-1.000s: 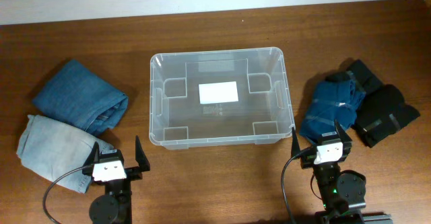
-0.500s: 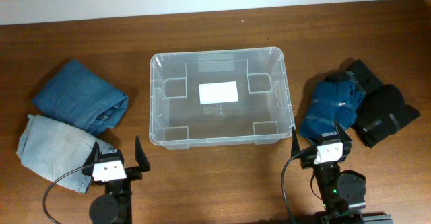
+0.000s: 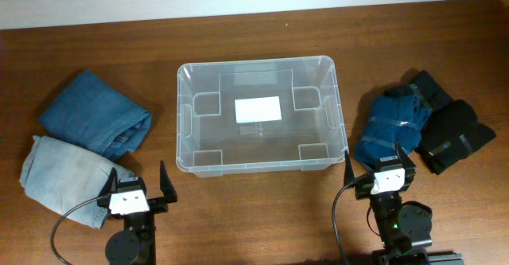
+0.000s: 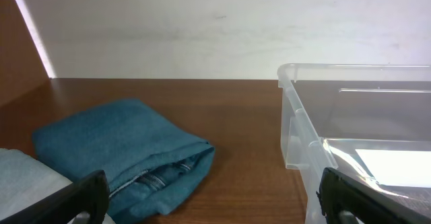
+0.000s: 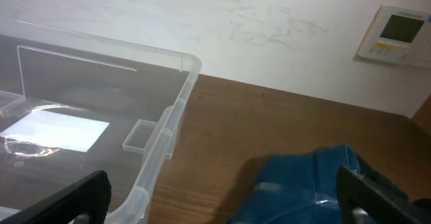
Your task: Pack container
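Note:
The dark blue garment is farther out and lower than the right gripper, so the open fingers next need to move outward, tip downward and come down onto its middle [image 3: 399,122] [image 5: 311,180].
The clear container [image 3: 184,122] stands empty at the table's middle, a white label [image 3: 258,109] on its base; it also shows in the left wrist view [image 4: 296,126] and the right wrist view [image 5: 168,126]. Folded blue jeans [image 3: 95,114] and a pale blue pair [image 3: 60,173] lie to its left. A dark blue garment [image 3: 391,126] and a black one [image 3: 453,134] lie to its right. My left gripper [image 3: 137,184] is open and empty near the front edge, beside the pale jeans. My right gripper [image 3: 379,168] is open and empty, just in front of the dark blue garment [image 5: 310,183].
A white wall runs along the table's far edge. A thermostat panel [image 5: 397,32] hangs on the wall at the right. Bare wood lies between the container and the clothes on each side [image 4: 249,157].

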